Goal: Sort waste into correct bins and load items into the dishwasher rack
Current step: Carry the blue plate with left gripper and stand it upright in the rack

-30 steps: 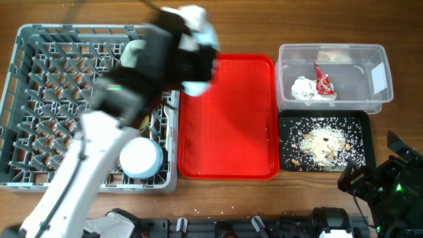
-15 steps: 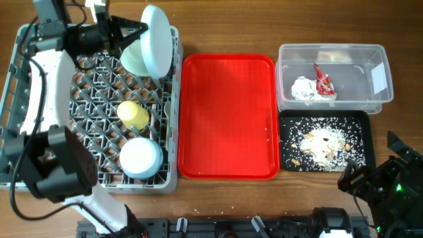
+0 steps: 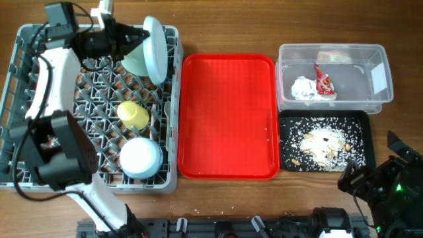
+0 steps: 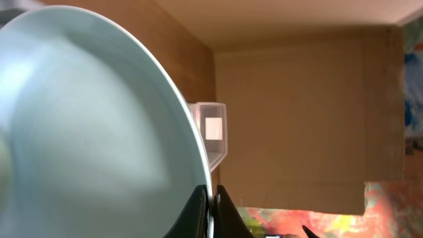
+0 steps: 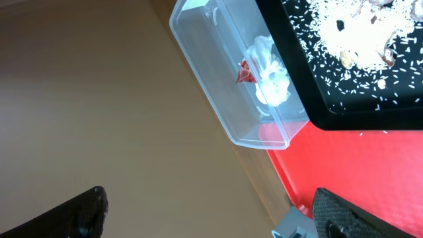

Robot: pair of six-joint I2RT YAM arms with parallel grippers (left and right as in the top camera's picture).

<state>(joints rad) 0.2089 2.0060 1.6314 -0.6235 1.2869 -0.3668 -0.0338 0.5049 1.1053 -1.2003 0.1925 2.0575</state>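
Observation:
My left gripper lowers the plate into the rack's far corner (image 3: pixel 168 56) beside the mint-green bowl (image 3: pixel 134 61) next. It should release the plate's rim only after that, since the plate is still held up and tilted now.
My left gripper (image 3: pixel 140 36) is shut on the rim of the round pale blue plate (image 3: pixel 154 49) and holds it on edge over the far right part of the grey dishwasher rack (image 3: pixel 20 99). In the left wrist view the plate (image 4: pixel 86 125) fills the left side, and the gripper (image 4: pixel 211 213) pinches its edge. A mint-green bowl (image 3: pixel 134 61) leans just behind the plate. A yellow cup (image 3: pixel 132 114) and a pale blue bowl (image 3: pixel 140 157) sit in the rack. My right gripper (image 3: pixel 371 173) is open and empty at the near right, and also shows in the right wrist view (image 5: pixel 211 218). A spoon shows at the rack's right side.
A flat red tray (image 3: pixel 228 116) lies beside the rack. The clear tub (image 3: pixel 360 76) holds a white napkin (image 3: pixel 305 89) and a red wrapper (image 3: pixel 324 80). The black tray (image 3: pixel 291 125) holds food scraps (image 3: pixel 324 142). The tub (image 5: pixel 225 79) and black tray (image 5: pixel 344 112) show from the right wrist.
My left arm has swung left from the red tray's edge, carrying the plate over the rack's far right part, and the plate now stands more on edge. The right arm has not moved.

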